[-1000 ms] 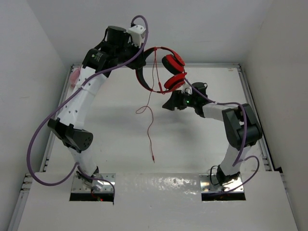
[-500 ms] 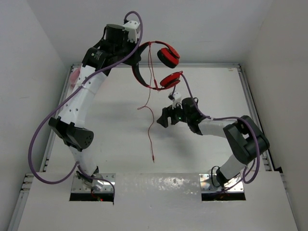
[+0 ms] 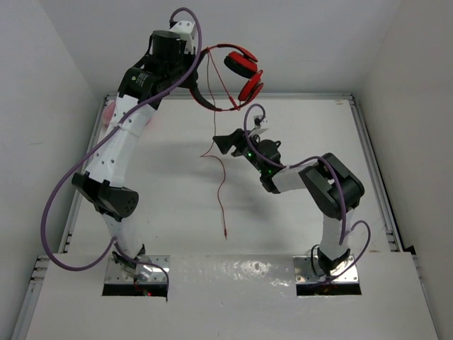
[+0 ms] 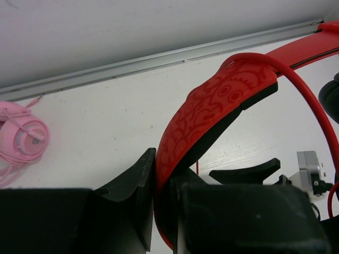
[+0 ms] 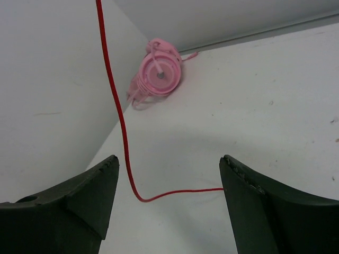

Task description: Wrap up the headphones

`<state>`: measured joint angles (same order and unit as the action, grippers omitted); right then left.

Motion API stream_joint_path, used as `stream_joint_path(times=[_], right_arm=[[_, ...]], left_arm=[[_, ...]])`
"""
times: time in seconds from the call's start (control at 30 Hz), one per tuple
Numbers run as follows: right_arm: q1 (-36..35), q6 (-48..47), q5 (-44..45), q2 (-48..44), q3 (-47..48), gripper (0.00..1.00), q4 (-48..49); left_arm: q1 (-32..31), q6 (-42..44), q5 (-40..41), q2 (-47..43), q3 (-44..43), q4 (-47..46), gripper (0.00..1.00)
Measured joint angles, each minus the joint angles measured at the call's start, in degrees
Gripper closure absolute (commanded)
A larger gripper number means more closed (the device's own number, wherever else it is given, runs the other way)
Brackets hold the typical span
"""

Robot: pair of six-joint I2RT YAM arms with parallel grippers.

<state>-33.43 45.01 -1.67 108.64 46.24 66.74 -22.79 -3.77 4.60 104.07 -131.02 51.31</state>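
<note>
The cord near its bend (image 3: 204, 153) (image 5: 138, 196) lies to the left in the top view, so my right gripper will next move its open fingers that way and close.
My left gripper (image 3: 196, 69) is shut on the black-and-red headband (image 4: 212, 111) of the red headphones (image 3: 241, 71) and holds them high over the table's back edge. The two round red ear cups (image 3: 249, 86) hang to its right. The thin red cord (image 3: 219, 180) drops from the headphones to the table, its plug end near the front middle. My right gripper (image 3: 225, 142) is open, low over the table, beside the hanging cord. In the right wrist view the cord (image 5: 119, 114) comes down between the open fingers (image 5: 92, 193) and bends right.
Pink headphones (image 5: 158, 74) with their cord wound round them lie in the back left corner, also in the left wrist view (image 4: 24, 138). White walls close the table on three sides. A metal rail (image 3: 375, 170) edges the table's right side.
My left gripper has lifted the headphones higher and to the left. My right gripper has swung left from under the ear cups to the hanging cord.
</note>
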Motion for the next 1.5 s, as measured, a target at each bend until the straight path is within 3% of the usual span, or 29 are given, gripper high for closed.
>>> stream_joint_path(times=[0.23, 0.4, 0.47, 0.57, 0.6, 0.83, 1.0, 1.1, 1.3, 1.5], right_arm=[[-1.84, 1.95, 0.42, 3.87, 3.76, 0.26, 1.95], [-2.43, 4.07, 0.5, 9.6, 10.05, 0.49, 1.57], [-2.47, 6.32, 0.26, 12.02, 11.54, 0.52, 1.66], [-2.47, 9.84, -0.48, 15.76, 12.63, 0.78, 1.79], [-2.47, 10.93, -0.96, 17.14, 13.2, 0.99, 1.62], [-2.43, 14.56, -0.07, 18.29, 12.41, 1.0, 2.01], [-1.9, 10.62, 1.25, 10.38, 4.39, 1.0, -0.33], [-1.31, 4.26, -0.39, 1.11, -0.83, 1.0, -5.05], [-1.7, -8.9, -8.98, -15.32, -0.11, 1.0, -21.14], [-3.37, -19.54, -16.72, -18.88, 11.41, 1.0, -42.82]], left_arm=[[0.0, -1.03, 0.74, 1.55, -0.57, -0.52, 1.0], [0.09, -1.51, 0.94, 2.49, -0.96, -0.52, 1.0], [0.68, -2.23, 0.92, 2.84, -1.18, -0.74, 1.0], [2.29, -3.72, 0.0, 3.1, -1.31, -1.01, 1.0], [2.89, -4.07, -0.24, 3.1, -1.31, -1.01, 1.0], [4.96, -5.16, -0.87, 3.1, -1.42, -1.03, 1.0], [6.88, -5.49, -1.38, 3.1, -1.38, -1.18, 1.0], [9.75, -5.46, -1.31, 3.1, -1.29, -1.51, 1.0], [13.03, -3.89, 2.27, 3.37, 1.46, -4.28, 1.0], [12.74, -2.64, 3.21, 4.66, 5.29, -7.04, 1.0]])
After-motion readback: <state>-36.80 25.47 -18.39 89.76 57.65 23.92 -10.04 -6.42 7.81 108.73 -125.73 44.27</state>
